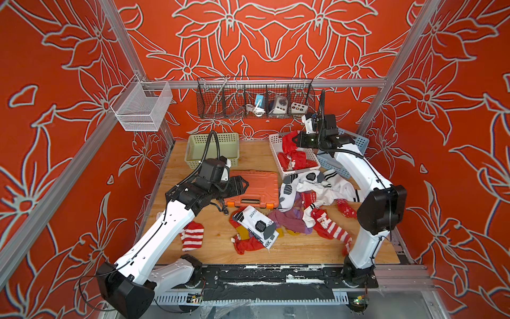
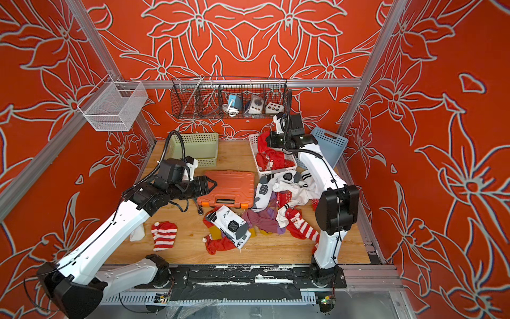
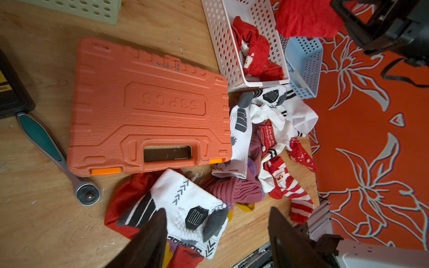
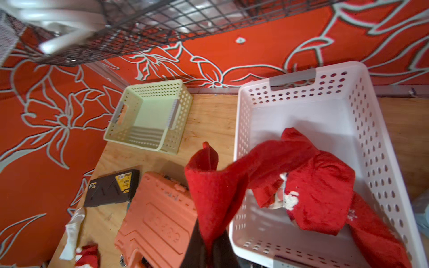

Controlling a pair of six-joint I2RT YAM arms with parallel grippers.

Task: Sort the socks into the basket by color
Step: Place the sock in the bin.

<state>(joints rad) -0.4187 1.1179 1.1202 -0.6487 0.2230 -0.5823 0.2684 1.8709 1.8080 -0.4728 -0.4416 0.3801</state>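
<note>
The white basket already holds more red socks, so I'll next move my right gripper down and in over the white basket's interior (image 1: 290,155) (image 4: 286,165) to release the red sock.
My right gripper (image 4: 210,243) is shut on a plain red sock (image 4: 209,185), which hangs over the left rim of the white basket (image 4: 241,139). More red socks (image 1: 296,160) lie inside that basket (image 1: 276,154). My left gripper (image 3: 218,213) stands open with nothing between its fingers, hovering over the orange case's front edge, above a white sock with black-grey marks (image 3: 185,199). White, purple and red socks (image 1: 309,193) lie heaped on the table's right half. A red-and-white striped sock (image 1: 192,236) lies at the front left.
An orange tool case (image 1: 254,187) lies mid-table, a ratchet (image 3: 58,157) and a black box (image 3: 11,92) beside it. A green basket (image 1: 212,149) stands at the back left, a blue basket (image 1: 358,142) to the right of the white one. A wire rack (image 1: 254,96) hangs on the back wall.
</note>
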